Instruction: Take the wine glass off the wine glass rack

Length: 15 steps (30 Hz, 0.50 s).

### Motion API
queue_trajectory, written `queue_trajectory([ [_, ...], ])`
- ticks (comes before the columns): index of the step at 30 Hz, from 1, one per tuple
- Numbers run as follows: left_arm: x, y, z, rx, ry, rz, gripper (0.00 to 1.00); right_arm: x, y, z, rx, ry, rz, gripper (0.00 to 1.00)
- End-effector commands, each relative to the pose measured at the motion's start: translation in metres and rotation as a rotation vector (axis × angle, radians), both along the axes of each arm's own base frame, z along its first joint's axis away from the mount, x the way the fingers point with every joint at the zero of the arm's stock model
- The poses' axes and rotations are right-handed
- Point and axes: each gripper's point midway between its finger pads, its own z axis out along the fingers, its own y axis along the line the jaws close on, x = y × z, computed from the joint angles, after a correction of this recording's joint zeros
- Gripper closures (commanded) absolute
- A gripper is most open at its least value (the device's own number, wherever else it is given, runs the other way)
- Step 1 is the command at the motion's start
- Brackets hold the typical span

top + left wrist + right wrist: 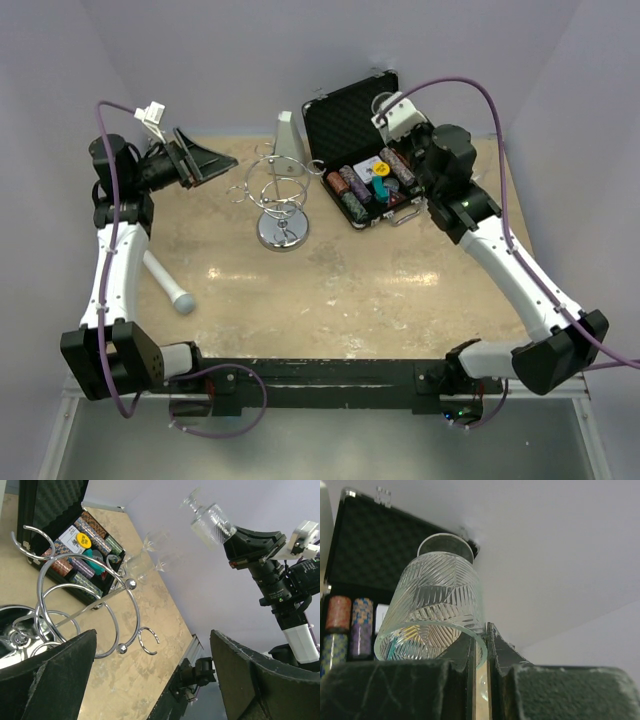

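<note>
I will lower my right gripper back toward my base to release the wine glass on bare tabletop by the case's handle [432, 234].
The chrome wine glass rack [281, 200] stands at mid-table with its wire loops empty; it also shows in the left wrist view [85, 605]. The clear cut-pattern wine glass [435, 605] is off the rack, held in the air above the open case. My right gripper [482, 650] is shut on its rim, one finger inside the bowl and one outside. The left wrist view shows the glass [210, 522] tilted, foot away from the right gripper [245, 542]. My left gripper [207, 163] is open and empty just left of the rack, its fingers [60, 675] wide apart.
An open black case [365, 150] of poker chips lies right of the rack, under my right gripper [412, 165]. A pale tall object [287, 135] stands behind the rack. A white stick with a grey tip [170, 287] lies by the left arm.
</note>
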Motion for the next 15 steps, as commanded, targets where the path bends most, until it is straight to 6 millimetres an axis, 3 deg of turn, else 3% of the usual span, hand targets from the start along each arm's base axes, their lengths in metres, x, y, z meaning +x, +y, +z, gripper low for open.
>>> queue_trajectory([
  [1, 0.005, 0.003, 0.023, 0.029, -0.118, -0.007, 0.0, -0.024, -0.011, 0.015, 0.007, 0.061, 0.075, 1.0],
  [9, 0.013, 0.005, 0.015, 0.028, -0.109, -0.002, 0.0, -0.048, -0.004, -0.046, -0.075, 0.351, 0.211, 1.0],
  [15, 0.014, 0.005, 0.013, 0.031, -0.113, 0.01, 0.0, -0.09, 0.017, -0.107, -0.116, 0.584, 0.41, 1.0],
])
